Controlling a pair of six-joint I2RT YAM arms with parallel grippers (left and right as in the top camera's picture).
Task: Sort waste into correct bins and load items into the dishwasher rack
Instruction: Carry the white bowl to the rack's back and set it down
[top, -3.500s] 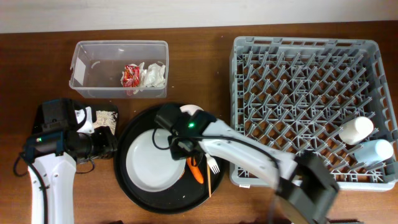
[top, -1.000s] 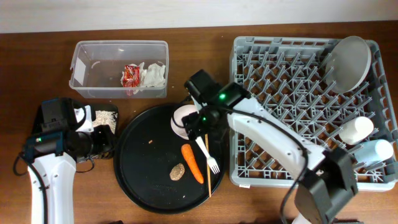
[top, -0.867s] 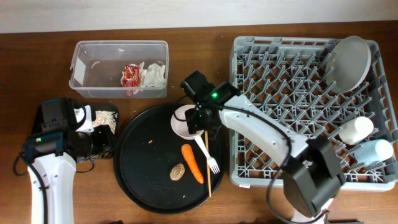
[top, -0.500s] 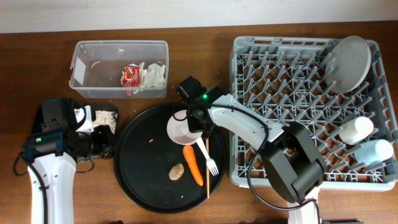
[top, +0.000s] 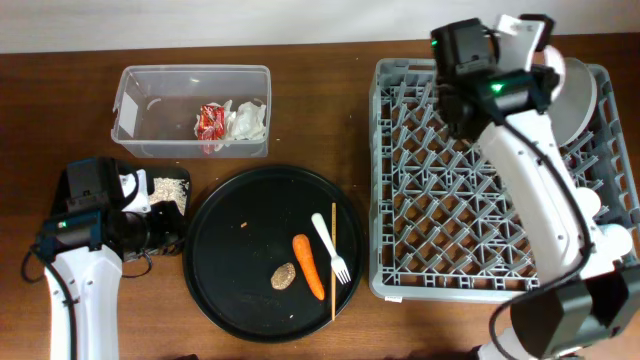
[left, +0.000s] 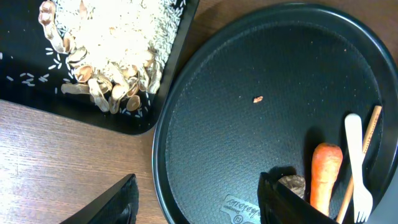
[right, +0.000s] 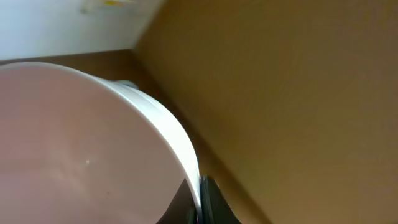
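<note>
My right gripper needs to lower its small pale bowl next onto free pegs of the rack, beside the upright white plate, which already fills the rack's far corner.
My right gripper (top: 528, 42) is shut on the rim of the small pale bowl (right: 81, 143) and holds it over the back right corner of the grey dishwasher rack (top: 450, 200), beside the upright white plate (top: 577, 95). The carrot (top: 308, 265), brown lump (top: 284, 277), white fork (top: 330, 245) and chopstick (top: 333, 265) lie on the round black tray (top: 240, 260). My left gripper (left: 205, 205) is open and empty over that tray's left edge. The black tray (top: 170, 188) holds rice scraps (left: 118, 37). The clear tub (top: 190, 70) holds the wrapper (top: 210, 120) and tissue (top: 245, 118).
The white cup (top: 590, 200) and light blue cup (top: 620, 242) sit at the rack's right edge, partly hidden by my right arm. In the left wrist view the carrot (left: 324, 174), lump (left: 292, 183) and fork (left: 356, 162) lie to the right of my fingers.
My right gripper has lifted the bowl off the round black tray and carried it to the back right of the rack. The left arm has not moved.
</note>
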